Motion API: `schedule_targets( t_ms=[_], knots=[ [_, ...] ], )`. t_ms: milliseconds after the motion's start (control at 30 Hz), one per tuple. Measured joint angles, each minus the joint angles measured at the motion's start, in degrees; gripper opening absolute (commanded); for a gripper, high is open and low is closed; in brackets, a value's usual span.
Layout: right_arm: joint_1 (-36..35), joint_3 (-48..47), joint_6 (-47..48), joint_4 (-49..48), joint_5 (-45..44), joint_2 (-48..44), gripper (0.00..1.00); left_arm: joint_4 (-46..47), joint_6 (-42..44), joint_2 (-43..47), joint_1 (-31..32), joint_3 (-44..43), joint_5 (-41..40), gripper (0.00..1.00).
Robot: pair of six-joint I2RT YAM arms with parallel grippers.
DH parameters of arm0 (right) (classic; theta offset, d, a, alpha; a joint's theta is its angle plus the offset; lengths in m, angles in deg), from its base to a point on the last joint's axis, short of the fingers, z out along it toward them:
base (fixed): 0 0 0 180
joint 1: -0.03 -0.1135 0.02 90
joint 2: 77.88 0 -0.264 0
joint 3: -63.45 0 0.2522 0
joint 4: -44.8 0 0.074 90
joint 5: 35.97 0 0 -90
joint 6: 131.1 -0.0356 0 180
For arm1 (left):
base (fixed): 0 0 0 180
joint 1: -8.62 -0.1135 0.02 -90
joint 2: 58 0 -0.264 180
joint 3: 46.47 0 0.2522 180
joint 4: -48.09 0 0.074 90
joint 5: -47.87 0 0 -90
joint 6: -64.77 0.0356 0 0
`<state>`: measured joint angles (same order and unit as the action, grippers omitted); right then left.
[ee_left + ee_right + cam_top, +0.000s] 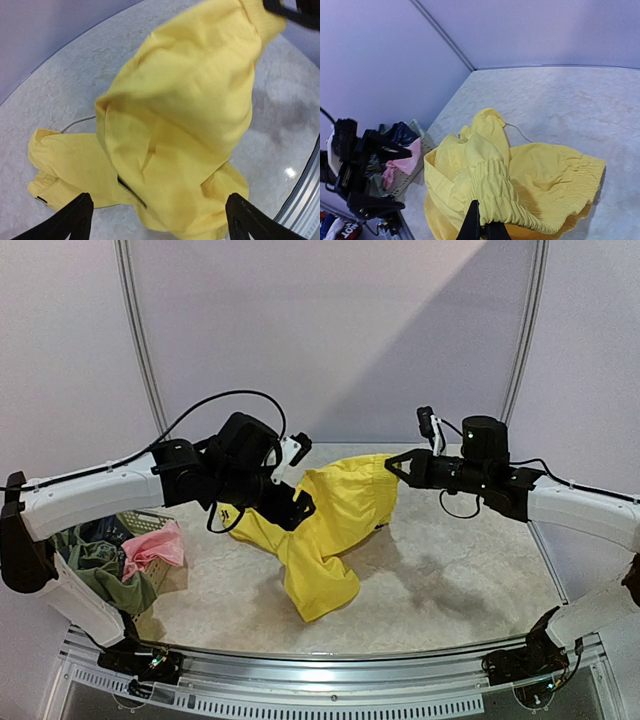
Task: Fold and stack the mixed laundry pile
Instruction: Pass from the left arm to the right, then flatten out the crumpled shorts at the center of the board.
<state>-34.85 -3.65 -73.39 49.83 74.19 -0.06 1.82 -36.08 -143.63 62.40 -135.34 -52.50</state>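
The left gripper should next move back and down onto the lower leg hem (326, 610) of the yellow shorts (325, 520), because that hem is below it, closer to the metal bar.
The yellow drawstring shorts (325, 520) hang bunched above the table's middle, with one leg trailing on the surface. My right gripper (392, 466) is shut on their elastic waistband (512, 192) and holds that end lifted; the shut gripper (485, 227) shows in the right wrist view. My left gripper (298, 506) is open at the shorts' left side. In the left wrist view its gripper (159, 202) has wide-apart fingers (75, 220) and nothing clamped; the shorts (185, 115) lie beyond them. The pink piece (155, 545) and olive-green top (110, 578) lie in the basket.
The pale mesh laundry basket (150, 522) stands at the table's left edge with dark and blue-grey cloth (100, 532) in it; it also shows in the right wrist view (417, 160). A white drawstring (517, 131) trails on the table. A metal rail (330, 660) runs along the near edge.
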Motion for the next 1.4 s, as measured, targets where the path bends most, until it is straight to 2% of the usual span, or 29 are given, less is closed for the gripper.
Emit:
schedule_targets(
  t_ms=[100, 367, 600, 967, 1067, 1233, 1400],
  knots=[
    [0.00, -1.81, 2.56, 5.44, -7.45, -0.59, 0.00, -0.17, -0.46, 0.11, 1.31, 2.60, -1.25, 0.98],
    [0.02, -3.08, 5.84, 14.40, -20.06, 0.70, 0.00, -0.61, -3.80, 0.11, 4.74, 10.03, -2.47, 0.84],
    [0.17, -4.04, 6.84, 15.76, -22.45, 1.70, 0.00, 4.57, -5.68, -0.59, 5.53, 17.38, 2.62, 0.77],
    [0.20, -4.39, 7.13, 16.04, -22.49, 2.19, 0.00, 12.68, -6.32, -11.34, 5.64, 17.77, 7.69, 0.65],
    [0.24, -4.39, 7.13, 16.17, -22.49, 2.19, 0.00, 13.66, -6.03, -13.60, 5.64, 17.35, 8.76, 0.48],
    [0.28, -4.39, 7.13, 16.52, -22.51, 2.19, 0.00, 15.54, -6.01, -15.78, 5.64, 16.94, 10.64, 0.00],
    [0.28, -4.39, 7.15, 16.92, -22.62, 2.16, 0.00, 16.61, -5.95, -15.37, 5.64, 16.96, 10.21, 0.00]
  ],
)
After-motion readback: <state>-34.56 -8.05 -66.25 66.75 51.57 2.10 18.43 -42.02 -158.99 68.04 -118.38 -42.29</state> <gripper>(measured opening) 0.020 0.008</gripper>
